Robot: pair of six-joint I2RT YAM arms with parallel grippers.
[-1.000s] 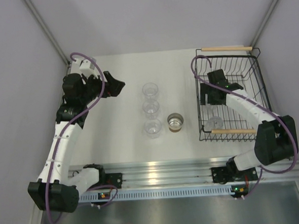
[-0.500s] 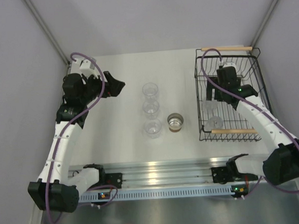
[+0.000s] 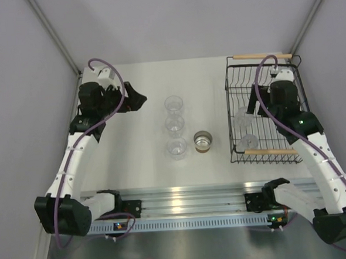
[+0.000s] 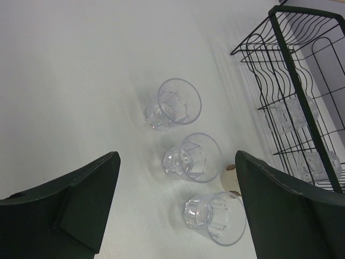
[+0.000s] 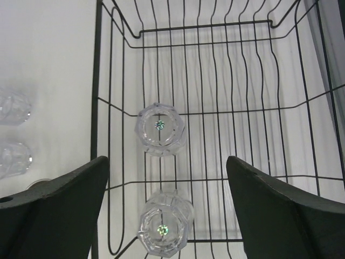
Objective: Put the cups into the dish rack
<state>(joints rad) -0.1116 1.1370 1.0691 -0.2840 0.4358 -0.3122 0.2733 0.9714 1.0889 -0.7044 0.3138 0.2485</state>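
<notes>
The far tumbler stands below my left gripper and to its right in the top view, so the gripper comes across and down onto that tumbler's rim next.
Three clear tumblers stand upright in a column mid-table: far [image 3: 174, 103], middle [image 3: 174, 124], near [image 3: 176, 148]. The left wrist view shows them too, far [image 4: 175, 104], middle [image 4: 191, 156] and near [image 4: 214, 217]. The short silver-and-tan cup [image 3: 203, 141] stands right of the near tumbler. The black wire dish rack [image 3: 228, 97] holds two upturned tumblers [image 5: 160, 128] [image 5: 164, 226] along its left side. My left gripper [image 3: 137, 99] is open and empty, left of the column. My right gripper [image 5: 167, 162] is open and empty, high above the rack's tumblers.
The rack has a wooden handle at its far end [image 3: 262, 56] and its near end [image 3: 271, 151]. Grey walls close in the left, back and right. A metal rail [image 3: 183, 193] runs along the near edge by the arm bases.
My right arm has pulled up and back from low inside the rack, leaving a second tumbler there. My left gripper has shifted slightly toward the far side.
</notes>
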